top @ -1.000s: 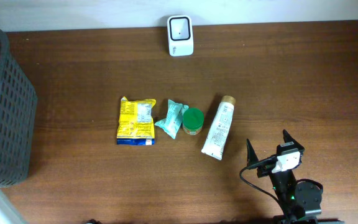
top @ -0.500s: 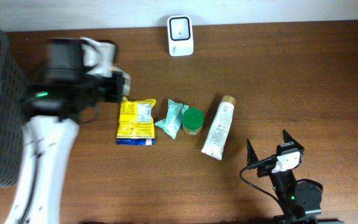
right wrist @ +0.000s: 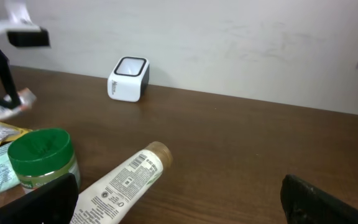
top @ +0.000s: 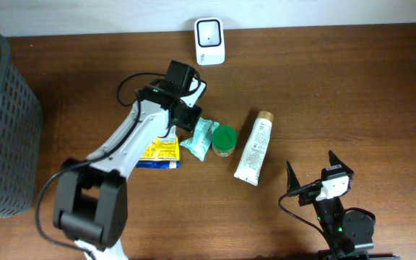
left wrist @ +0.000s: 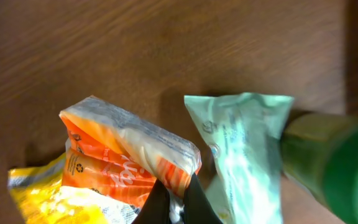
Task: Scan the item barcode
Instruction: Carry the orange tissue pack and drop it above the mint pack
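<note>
The orange and white packet is hanging just above the table, so the robot's left gripper will next lower this packet beside the teal packet and then open.
In the left wrist view my left gripper is shut on the edge of an orange and white packet, which hangs just above the table. Below and beside it lie a yellow packet, a teal packet and a green-lidded jar. Overhead, the left gripper hovers over the yellow packet and the teal packet. The white scanner stands at the table's back edge. My right gripper rests open at the front right, holding nothing.
A white tube with a tan cap lies right of the green-lidded jar. A dark mesh basket stands at the left edge. In the right wrist view the scanner stands by the wall, with the tube close in front.
The left arm has swung in from the left, by the basket, to above the row of packets. The right arm has not moved.
</note>
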Tool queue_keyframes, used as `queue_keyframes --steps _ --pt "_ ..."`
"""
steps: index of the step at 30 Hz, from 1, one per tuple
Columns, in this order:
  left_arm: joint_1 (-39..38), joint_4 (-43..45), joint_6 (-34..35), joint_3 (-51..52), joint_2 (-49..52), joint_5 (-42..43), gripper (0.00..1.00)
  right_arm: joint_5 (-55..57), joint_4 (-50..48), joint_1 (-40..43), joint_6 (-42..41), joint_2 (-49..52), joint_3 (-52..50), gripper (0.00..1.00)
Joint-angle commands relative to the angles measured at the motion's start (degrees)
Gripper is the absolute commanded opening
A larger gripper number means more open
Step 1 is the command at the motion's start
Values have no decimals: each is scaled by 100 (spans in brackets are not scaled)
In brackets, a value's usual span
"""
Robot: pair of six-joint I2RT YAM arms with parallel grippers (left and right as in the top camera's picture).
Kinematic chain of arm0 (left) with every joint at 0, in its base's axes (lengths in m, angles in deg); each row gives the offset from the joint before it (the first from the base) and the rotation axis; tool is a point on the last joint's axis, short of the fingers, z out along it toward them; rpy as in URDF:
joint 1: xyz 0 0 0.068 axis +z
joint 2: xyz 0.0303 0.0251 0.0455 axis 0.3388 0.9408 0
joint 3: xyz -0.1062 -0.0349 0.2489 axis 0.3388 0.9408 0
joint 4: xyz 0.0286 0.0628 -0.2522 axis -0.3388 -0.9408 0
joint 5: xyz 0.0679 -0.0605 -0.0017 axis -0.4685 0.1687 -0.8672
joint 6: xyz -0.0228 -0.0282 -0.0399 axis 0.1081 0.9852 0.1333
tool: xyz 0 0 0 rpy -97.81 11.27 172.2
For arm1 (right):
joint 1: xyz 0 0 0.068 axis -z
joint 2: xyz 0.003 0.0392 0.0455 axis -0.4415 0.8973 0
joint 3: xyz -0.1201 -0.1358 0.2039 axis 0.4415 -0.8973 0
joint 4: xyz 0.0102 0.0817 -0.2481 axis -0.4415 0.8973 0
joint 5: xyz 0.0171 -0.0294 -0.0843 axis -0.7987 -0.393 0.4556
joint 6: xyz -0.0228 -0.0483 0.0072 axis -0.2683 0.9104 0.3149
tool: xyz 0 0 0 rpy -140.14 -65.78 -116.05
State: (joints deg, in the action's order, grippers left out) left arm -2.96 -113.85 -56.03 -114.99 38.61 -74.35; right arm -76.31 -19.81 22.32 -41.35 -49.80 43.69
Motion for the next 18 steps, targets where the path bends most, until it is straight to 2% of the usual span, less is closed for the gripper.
queue_keyframes --steps 1,7,10,12,14,18 --pt "-17 214 -129 26 278 -142 0 -28 -2 26 20 -57 -52 98" --pt "-22 323 -127 26 455 -48 2 -28 -2 26 20 -59 -52 98" --pt "-28 321 -127 26 455 52 22 -28 -2 26 20 -57 -52 98" --pt "-22 219 -129 -7 424 52 46 -28 -2 26 20 -57 -52 98" --pt "48 -7 -127 -149 332 52 56 -28 -2 26 20 -57 -52 98" --pt "299 -629 -127 -660 -85 55 66 -28 -2 26 20 -57 -52 98"
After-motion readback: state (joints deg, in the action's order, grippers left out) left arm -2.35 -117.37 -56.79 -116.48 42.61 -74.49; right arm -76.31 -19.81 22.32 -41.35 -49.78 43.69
